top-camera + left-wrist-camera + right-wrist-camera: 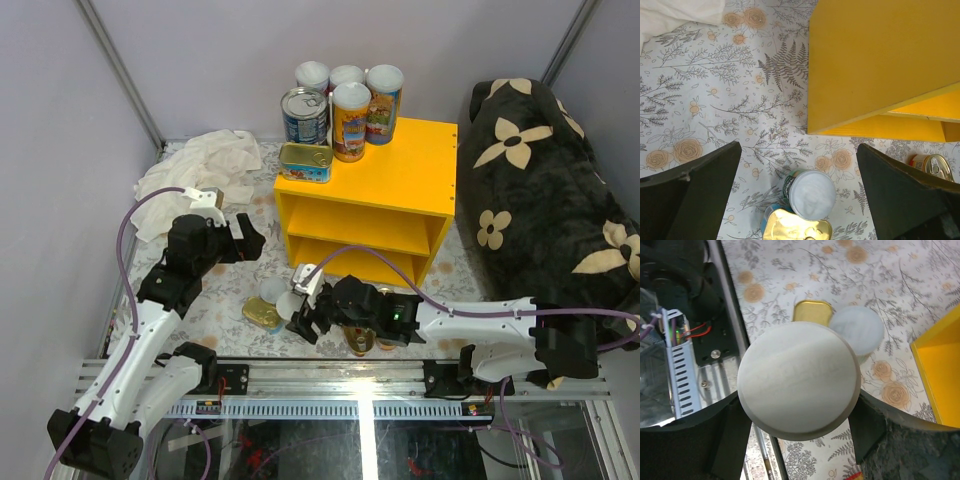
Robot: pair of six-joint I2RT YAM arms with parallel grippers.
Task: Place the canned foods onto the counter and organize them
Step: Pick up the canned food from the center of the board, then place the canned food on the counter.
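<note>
The counter top has empty room beside the fish tin, above and outward of my right gripper, so it must next rise outward and release its can there.
The yellow counter (pixel 395 170) carries three tall white-lidded cans (pixel 345 78), an orange-labelled can (pixel 350 122), a blue-labelled steel can (pixel 305 115) and a rectangular fish tin (pixel 305 162) on its top left. My right gripper (pixel 300 312) is shut on a white-lidded can (pixel 799 379), low above the floral floor in front of the counter. Beside it stand another white-lidded can (pixel 856 329) and a gold rectangular tin (pixel 812 311). My left gripper (pixel 250 243) is open and empty (pixel 799 150), above that can (pixel 812 194) and tin (pixel 797 231). A long gold-topped oval tin lies near the counter's front.
A crumpled white cloth (pixel 205 165) lies at the back left. A dark blanket with cream flowers (pixel 545 190) fills the right side. An aluminium rail (pixel 350 380) runs along the near edge. Another oval tin (pixel 360 340) sits partly hidden under my right wrist.
</note>
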